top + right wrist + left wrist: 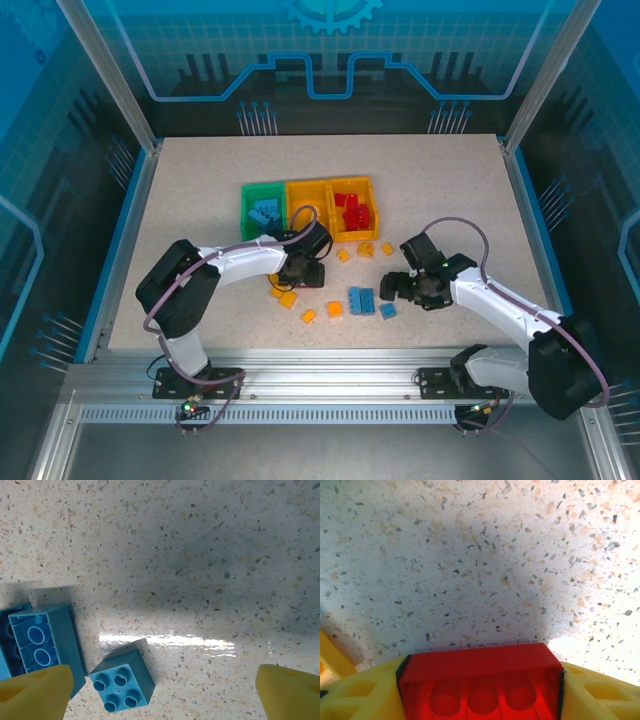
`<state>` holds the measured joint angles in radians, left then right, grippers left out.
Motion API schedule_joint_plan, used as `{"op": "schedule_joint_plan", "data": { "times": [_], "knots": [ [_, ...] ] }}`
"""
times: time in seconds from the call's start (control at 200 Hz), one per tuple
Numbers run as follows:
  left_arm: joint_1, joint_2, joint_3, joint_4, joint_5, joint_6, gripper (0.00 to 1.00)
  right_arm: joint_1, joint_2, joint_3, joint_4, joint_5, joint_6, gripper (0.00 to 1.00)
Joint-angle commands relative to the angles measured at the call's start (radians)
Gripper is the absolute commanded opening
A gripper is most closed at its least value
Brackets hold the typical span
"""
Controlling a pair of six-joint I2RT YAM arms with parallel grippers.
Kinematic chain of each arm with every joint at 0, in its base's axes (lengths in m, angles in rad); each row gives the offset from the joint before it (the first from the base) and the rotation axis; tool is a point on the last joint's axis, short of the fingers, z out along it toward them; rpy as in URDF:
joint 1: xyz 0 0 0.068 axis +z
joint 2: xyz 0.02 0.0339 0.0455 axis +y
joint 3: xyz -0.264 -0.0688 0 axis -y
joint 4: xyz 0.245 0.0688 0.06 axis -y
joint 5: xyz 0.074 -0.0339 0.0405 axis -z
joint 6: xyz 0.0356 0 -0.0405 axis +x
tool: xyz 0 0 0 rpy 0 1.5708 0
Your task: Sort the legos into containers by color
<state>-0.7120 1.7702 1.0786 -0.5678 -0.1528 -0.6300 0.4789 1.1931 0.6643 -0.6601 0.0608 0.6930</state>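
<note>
The orange-yellow bin with red legos is outward of the robot's left gripper, so the left gripper will next lift the red lego over that bin and then let it go.
A red lego (480, 662) sits clamped between the yellow fingers of my left gripper (480, 690), its hollow underside facing the camera, just above the speckled table. From above, that gripper (303, 270) is just in front of the containers: a green bin (247, 212) with blue legos, a middle orange-yellow bin (310, 208), and a right orange-yellow bin (372, 205) with red legos. My right gripper (162, 700) hangs open over bare table. A small blue lego (122, 682) lies studs-up between its fingers, toward the left one. A larger blue lego (45, 642) lies by the left finger (35, 695).
Several orange legos (309, 316) are scattered on the table in front of the bins, with more (366, 249) just below the right bin. Blue legos (361, 300) lie near my right gripper (405, 288). Metal rails (330, 365) border the table's near edge.
</note>
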Motion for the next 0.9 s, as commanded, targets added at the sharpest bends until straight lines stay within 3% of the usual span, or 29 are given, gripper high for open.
{"op": "schedule_joint_plan", "data": {
  "times": [0.0, 0.15, 0.295, 0.585, 0.895],
  "knots": [
    [-0.008, 0.000, 0.044, -0.007, 0.006, 0.006, 0.57, 0.008, -0.018, -0.024, -0.003, 0.005, 0.019, 0.95],
    [-0.004, -0.003, 0.170, -0.034, -0.017, 0.059, 0.58, 0.013, -0.028, -0.063, 0.019, -0.023, 0.051, 0.95],
    [0.020, 0.058, 0.396, -0.065, -0.019, 0.145, 0.58, 0.042, -0.054, -0.094, 0.040, -0.036, 0.073, 0.94],
    [0.121, 0.321, 0.814, -0.094, 0.075, 0.239, 0.59, 0.111, -0.054, -0.089, 0.020, -0.022, 0.048, 0.90],
    [0.170, 0.521, 1.072, -0.117, 0.128, 0.279, 0.63, 0.174, 0.045, -0.041, -0.012, 0.023, 0.010, 0.82]
  ]
}}
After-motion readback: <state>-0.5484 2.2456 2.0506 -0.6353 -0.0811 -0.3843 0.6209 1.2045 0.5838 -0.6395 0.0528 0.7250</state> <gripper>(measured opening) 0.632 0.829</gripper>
